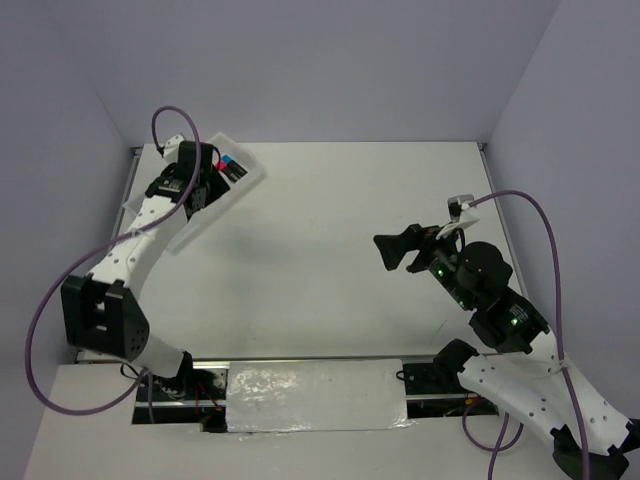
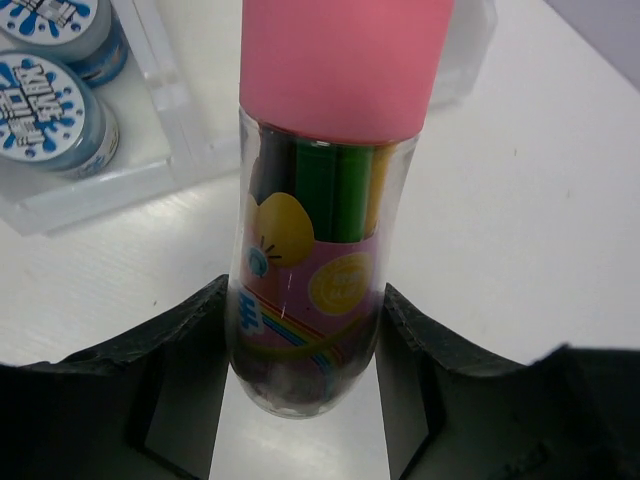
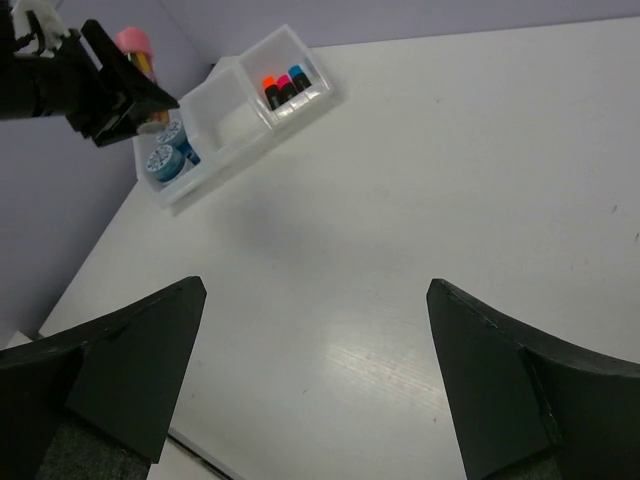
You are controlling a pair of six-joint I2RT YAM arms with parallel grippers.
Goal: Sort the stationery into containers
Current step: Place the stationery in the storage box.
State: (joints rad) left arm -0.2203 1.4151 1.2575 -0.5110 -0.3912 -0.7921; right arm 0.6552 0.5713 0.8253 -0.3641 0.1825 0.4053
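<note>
The tray's bare middle section (image 2: 212, 62) is further outward than my left gripper, between the tubs and the markers, so my left gripper will next move outward, lower the bottle (image 2: 310, 250) into it and let go.
My left gripper (image 2: 305, 300) is shut on the small pink-capped bottle (image 2: 310, 250), both fingers pressing its clear lower body. It hovers by the left end of the white three-compartment tray (image 3: 225, 150) at the table's far left. Two blue tubs (image 2: 50, 110) lie in that end compartment. The three markers (image 3: 285, 87), with orange, pink and blue caps, lie flat in the opposite end compartment. The middle compartment (image 3: 235, 115) looks bare. My right gripper (image 3: 315, 300) is open over bare table at the right, holding nothing. In the top view the left gripper (image 1: 195, 185) covers part of the tray (image 1: 215, 210).
The white table (image 1: 340, 220) is walled by grey panels at the back and both sides. The tray lies diagonally near the left wall. A shiny plate (image 1: 315, 395) sits between the arm bases at the near edge.
</note>
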